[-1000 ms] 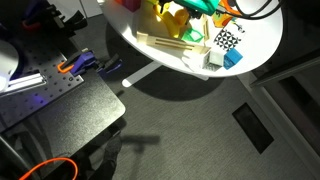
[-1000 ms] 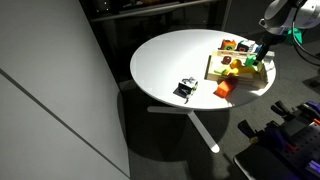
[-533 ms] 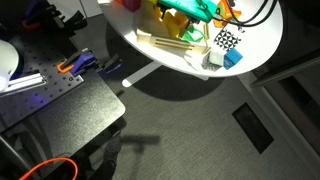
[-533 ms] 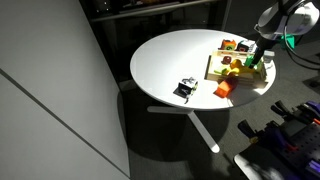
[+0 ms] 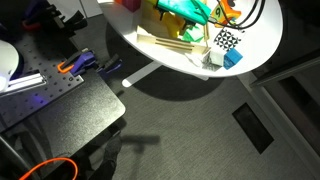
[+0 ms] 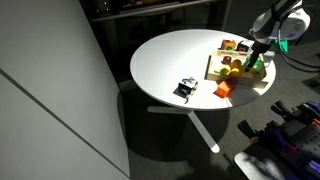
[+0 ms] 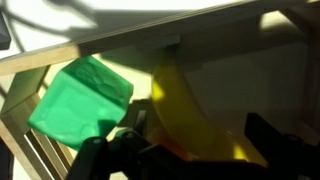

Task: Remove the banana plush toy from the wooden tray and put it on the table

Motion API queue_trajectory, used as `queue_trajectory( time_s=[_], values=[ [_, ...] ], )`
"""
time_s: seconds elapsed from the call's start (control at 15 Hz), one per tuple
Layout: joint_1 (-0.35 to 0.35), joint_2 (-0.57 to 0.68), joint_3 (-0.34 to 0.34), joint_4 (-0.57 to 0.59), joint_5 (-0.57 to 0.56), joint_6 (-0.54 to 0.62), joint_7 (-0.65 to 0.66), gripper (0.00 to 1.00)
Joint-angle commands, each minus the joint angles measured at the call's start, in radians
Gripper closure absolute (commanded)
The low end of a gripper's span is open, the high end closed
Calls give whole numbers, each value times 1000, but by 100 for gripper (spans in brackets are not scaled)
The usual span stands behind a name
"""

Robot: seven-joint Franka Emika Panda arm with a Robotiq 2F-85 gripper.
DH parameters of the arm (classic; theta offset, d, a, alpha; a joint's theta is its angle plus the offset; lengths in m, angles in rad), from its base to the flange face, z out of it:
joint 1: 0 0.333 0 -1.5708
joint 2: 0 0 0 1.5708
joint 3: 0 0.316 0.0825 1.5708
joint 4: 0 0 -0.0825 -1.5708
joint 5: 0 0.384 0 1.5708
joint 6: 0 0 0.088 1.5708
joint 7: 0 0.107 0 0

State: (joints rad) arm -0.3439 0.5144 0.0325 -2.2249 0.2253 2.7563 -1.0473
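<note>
The banana plush toy's curved middle (image 7: 188, 118) lies between the gripper's open fingers, so the gripper should go a little lower in the tray (image 7: 150, 35) and then close both fingers across it.
In the wrist view the pale-yellow banana plush toy (image 7: 190, 105) lies inside the wooden tray (image 7: 150, 35), next to a green block (image 7: 80, 100). My gripper (image 7: 197, 150) is low over the toy. Its two dark fingers stand apart on either side of the banana, open around it. In both exterior views the gripper (image 6: 258, 62) (image 5: 185, 10) is down in the tray (image 6: 214, 72) (image 5: 160, 42) on the round white table (image 6: 170, 55). There the arm partly hides the banana.
Other toys crowd the tray, among them a rounder yellow-and-red one (image 6: 229, 59). An orange object (image 6: 222, 89) and a small black-and-white object (image 6: 185, 89) lie on the table. A checkered cube (image 5: 227, 40) and a blue block (image 5: 233, 58) sit near the table's edge. A dark perforated bench (image 5: 50, 100) stands nearby.
The arm has come down and moved a little across the tray, so the gripper now sits lower among the toys.
</note>
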Motion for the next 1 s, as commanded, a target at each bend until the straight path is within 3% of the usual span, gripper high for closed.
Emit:
queue_trajectory(
  time_s=[0.0, 0.13, 0.2, 0.27, 0.73, 0.93],
  values=[
    [-29, 28, 27, 27, -27, 10, -2, 0],
    [-29, 37, 27, 30, -30, 12, 0, 0],
    [-27, 40, 26, 32, -33, 11, 3, 25],
    [-25, 42, 24, 33, -37, 10, 5, 26],
    [-14, 39, 9, 38, -70, -1, 35, 82],
    [-3, 15, -2, 31, -79, -6, 60, 84]
  ],
)
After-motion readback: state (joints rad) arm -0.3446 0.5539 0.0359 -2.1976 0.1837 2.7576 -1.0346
